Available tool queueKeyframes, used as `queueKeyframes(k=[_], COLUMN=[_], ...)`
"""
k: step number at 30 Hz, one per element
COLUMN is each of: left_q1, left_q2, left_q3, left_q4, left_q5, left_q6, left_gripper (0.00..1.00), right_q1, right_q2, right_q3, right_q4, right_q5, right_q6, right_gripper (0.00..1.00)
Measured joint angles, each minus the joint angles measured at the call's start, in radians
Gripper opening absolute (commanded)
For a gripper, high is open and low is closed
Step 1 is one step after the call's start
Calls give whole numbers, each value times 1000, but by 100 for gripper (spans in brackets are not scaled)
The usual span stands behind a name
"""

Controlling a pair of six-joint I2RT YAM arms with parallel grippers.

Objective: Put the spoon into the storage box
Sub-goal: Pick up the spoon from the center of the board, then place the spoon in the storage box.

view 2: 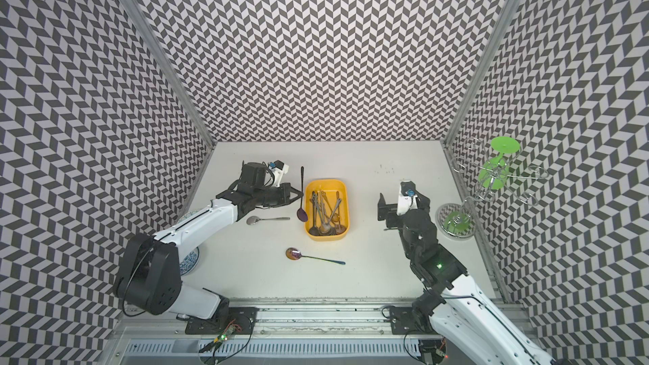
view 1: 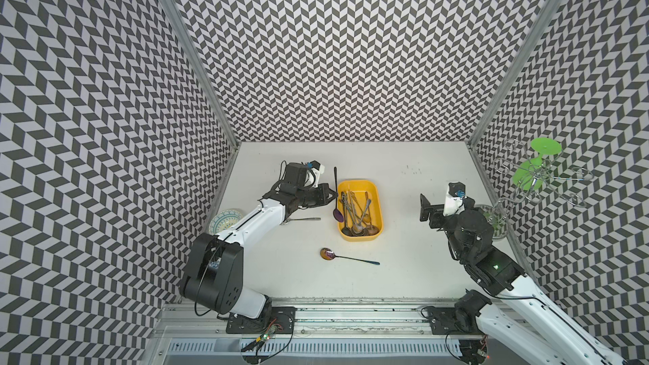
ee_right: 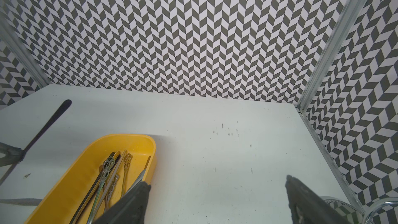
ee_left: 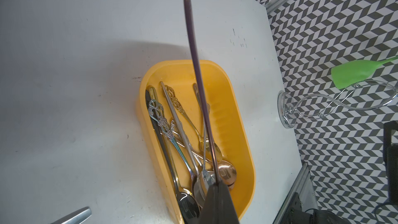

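Observation:
The metal spoons inside the box are below my left gripper, past the box's rim. My left gripper needs to move over that rim and down to let go of the purple spoon's handle.
My left gripper [view 1: 334, 195] is shut on the thin handle of a dark purple spoon [view 1: 338, 215], seen in both top views. The spoon [view 2: 302, 214] hangs lengthwise along the left rim of the yellow storage box [view 1: 361, 238], its bowl toward the front and just above that rim. In the left wrist view the handle [ee_left: 195, 61] runs out from the shut fingertips [ee_left: 217, 187] over the box [ee_left: 247, 147], which holds several metal spoons. My right gripper [view 1: 424, 208] stands open and empty to the right of the box [ee_right: 120, 137].
An iridescent spoon [view 1: 347, 258] lies on the table in front of the box, and a silver spoon [view 2: 267, 219] lies to its left under my left arm. A patterned plate [view 1: 224, 220] sits at the left wall. A wire rack with a green glass [view 1: 533, 170] stands at the right wall.

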Motion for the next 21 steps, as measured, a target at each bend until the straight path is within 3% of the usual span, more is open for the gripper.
queueKeyframes(k=[9, 17, 19, 21], left_q1=[-66, -71, -71, -73], left_q2=[112, 171, 176, 175], left_q3=[29, 48, 48, 48], left_q4=[33, 52, 51, 55], left_q5=[8, -10, -14, -18], left_q6=[-82, -133, -137, -145], left_gripper=[0, 0, 10, 26], right_q1=[0, 0, 0, 0], right_q2=[1, 1, 2, 2], right_q3=[-5, -6, -6, -7], right_q4=[0, 0, 0, 0], right_q5=[4, 4, 3, 0], right_q6=[-1, -1, -1, -1], right_gripper=[100, 100, 100, 100])
